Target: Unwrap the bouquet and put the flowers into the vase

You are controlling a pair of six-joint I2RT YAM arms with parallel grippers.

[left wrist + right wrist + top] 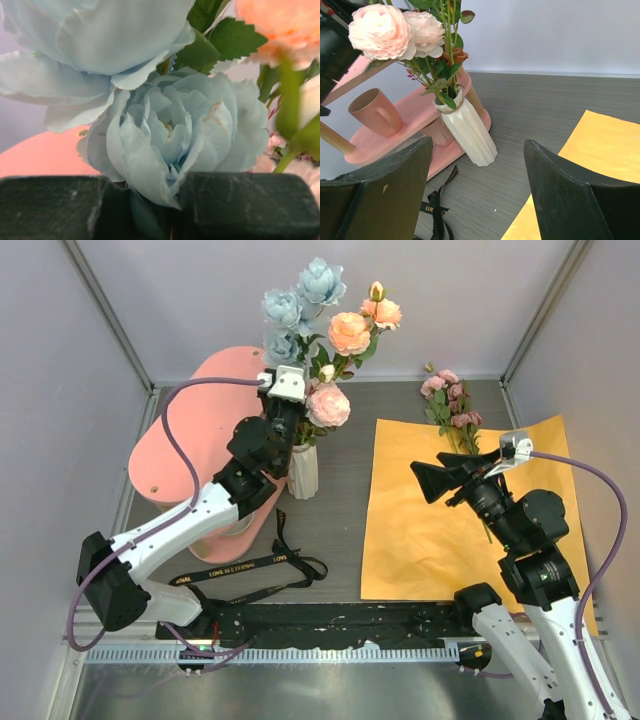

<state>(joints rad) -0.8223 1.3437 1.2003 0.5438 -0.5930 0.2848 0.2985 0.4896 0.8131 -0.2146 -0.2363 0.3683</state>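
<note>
My left gripper should move down next toward the white vase's opening (pixel 304 448) to sink the stems in before I release them. The pale blue flowers still stand high above it.
The white ribbed vase (pixel 303 472) (pixel 469 134) stands beside the pink shelf with pale blue, peach and pink flowers (pixel 330 325) in it. My left gripper (pixel 291 432) (pixel 145 202) sits up among the flowers, well above the vase's neck. Its fingers (pixel 240 205) are nearly together, shut on the stems under a pale blue flower (pixel 170 127). A dusky mauve sprig (pixel 451 403) lies on the opened orange paper (pixel 420 540) (pixel 607 150). Above the paper's left part, my right gripper (pixel 421 484) (pixel 477 144) hangs open and empty, facing the vase.
The black printed ribbon (pixel 255 570) (pixel 434 212) lies loose on the table in front of the vase. The pink shelf (pixel 175 455) holds a pink cup (pixel 372 112) on its lower board. Grey walls enclose the table at the back and sides.
</note>
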